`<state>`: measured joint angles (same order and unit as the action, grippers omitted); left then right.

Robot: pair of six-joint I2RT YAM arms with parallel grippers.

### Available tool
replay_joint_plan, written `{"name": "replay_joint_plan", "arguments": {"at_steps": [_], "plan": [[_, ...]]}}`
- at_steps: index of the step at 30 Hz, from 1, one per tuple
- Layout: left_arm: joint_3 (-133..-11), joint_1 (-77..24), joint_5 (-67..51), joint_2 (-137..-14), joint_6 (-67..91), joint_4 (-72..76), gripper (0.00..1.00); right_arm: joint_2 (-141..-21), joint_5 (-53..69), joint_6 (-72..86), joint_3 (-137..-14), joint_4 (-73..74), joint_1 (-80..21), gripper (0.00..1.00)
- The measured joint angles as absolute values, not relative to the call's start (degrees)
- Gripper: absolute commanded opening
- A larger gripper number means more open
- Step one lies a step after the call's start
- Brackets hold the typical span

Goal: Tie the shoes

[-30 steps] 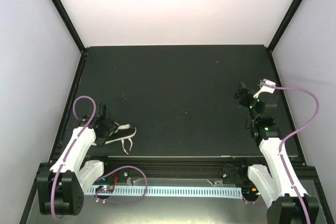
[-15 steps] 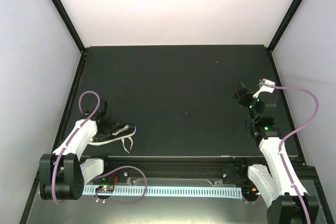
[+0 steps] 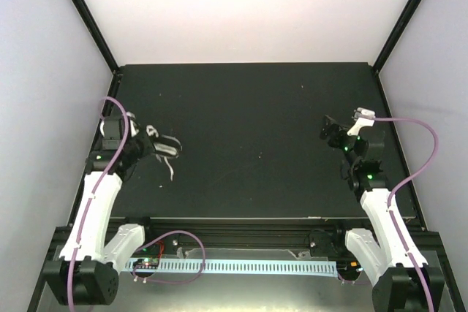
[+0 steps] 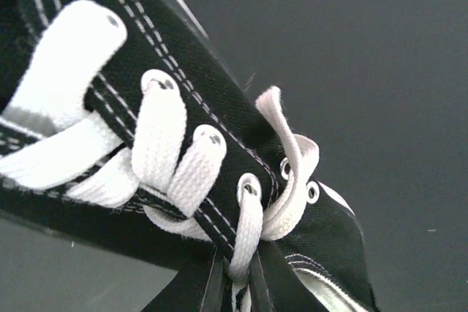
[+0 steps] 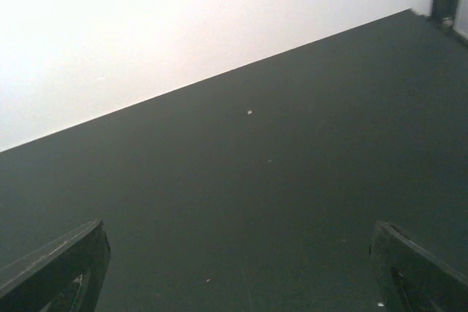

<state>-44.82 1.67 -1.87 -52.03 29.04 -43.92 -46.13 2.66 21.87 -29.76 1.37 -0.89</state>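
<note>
My left gripper should next swing to the right in the top view, lower the shoe (image 3: 165, 145) onto the middle of the mat and let go of the lace, because that spot is bare.
The shoe (image 3: 165, 145) is a small black canvas sneaker with white laces, seen at the left side of the table in the top view. My left gripper (image 3: 145, 148) is shut on it. In the left wrist view the shoe (image 4: 183, 71) fills the frame, and my left gripper (image 4: 235, 286) pinches a white lace (image 4: 247, 231) at the top eyelets. A loose lace end (image 3: 170, 169) hangs below the shoe. My right gripper (image 3: 326, 131) stands open at the right side of the table. The right wrist view shows only bare mat between the fingers of my right gripper (image 5: 238, 275).
The table is a black mat (image 3: 248, 129) with white walls on three sides. A black frame rail (image 3: 241, 223) runs along the near edge. A purple cable (image 3: 420, 158) loops beside the right arm.
My left gripper has shut on the shoe's lace and carried the shoe from near the front edge toward the back, up off the mat. The right arm has barely shifted.
</note>
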Motion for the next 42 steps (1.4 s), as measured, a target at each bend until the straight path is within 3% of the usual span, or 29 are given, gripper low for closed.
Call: {"name": "replay_joint_plan", "arguments": {"at_steps": [9,17,23,30,42], "plan": [[-57.3,-4.7,-11.2,-53.2,19.1,-44.1,0.02,-47.0,10.0,20.5,-29.8,1.3,-0.9,1.0],[-63.0,-30.2,-11.7,-66.3,19.2,-43.2,0.02,-49.3,10.9,21.5,-32.8,5.5,-0.9,1.0],[-77.3,-44.8,-13.1,-82.8,17.2,-41.7,0.01,-48.0,10.3,22.1,-34.9,9.8,-0.9,1.0],[-88.2,-47.6,-13.0,-95.7,13.1,-43.8,0.02,-46.3,7.0,21.8,-36.8,15.6,-0.9,1.0],[-79.0,-46.9,-5.8,-99.9,10.6,-53.1,0.02,-52.9,14.2,22.9,-35.0,17.8,-0.9,0.96]]}}
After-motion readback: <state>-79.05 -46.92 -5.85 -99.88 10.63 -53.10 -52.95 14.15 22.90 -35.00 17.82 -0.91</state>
